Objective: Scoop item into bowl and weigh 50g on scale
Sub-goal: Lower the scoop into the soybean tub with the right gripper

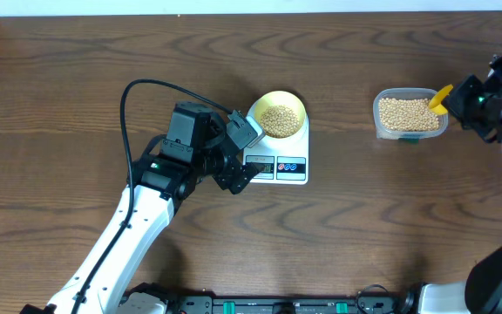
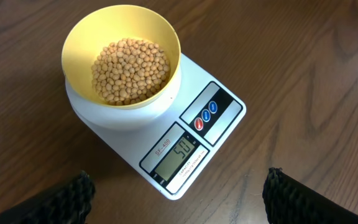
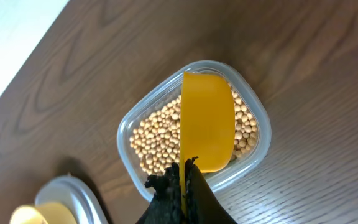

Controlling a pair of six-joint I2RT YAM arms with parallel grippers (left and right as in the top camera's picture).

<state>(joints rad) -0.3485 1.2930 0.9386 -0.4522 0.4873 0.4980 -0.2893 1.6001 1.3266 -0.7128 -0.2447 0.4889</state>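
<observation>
The display already shows the asked weight, so I will lower my right gripper toward the left in the overhead view and let go of the scoop [image 1: 441,96] on the tub's beans.
The pale yellow bowl [image 1: 278,114] [image 2: 122,56] stands on the white scale [image 1: 279,157] [image 2: 185,134] and holds a pile of tan beans [image 2: 130,70]. The scale's display shows digits that look like 50. My left gripper [image 1: 239,155] [image 2: 179,193] is open, its fingers apart beside the scale's display end, holding nothing. My right gripper [image 1: 453,98] [image 3: 184,180] is shut on the handle of a yellow scoop [image 3: 207,121] [image 1: 441,96], held over a clear tub [image 1: 410,113] [image 3: 194,124] of more beans.
The dark wood table's far edge runs along the top of the overhead view. A black cable [image 1: 146,87] loops above the left arm. The scale's edge shows at the lower left of the right wrist view [image 3: 67,202].
</observation>
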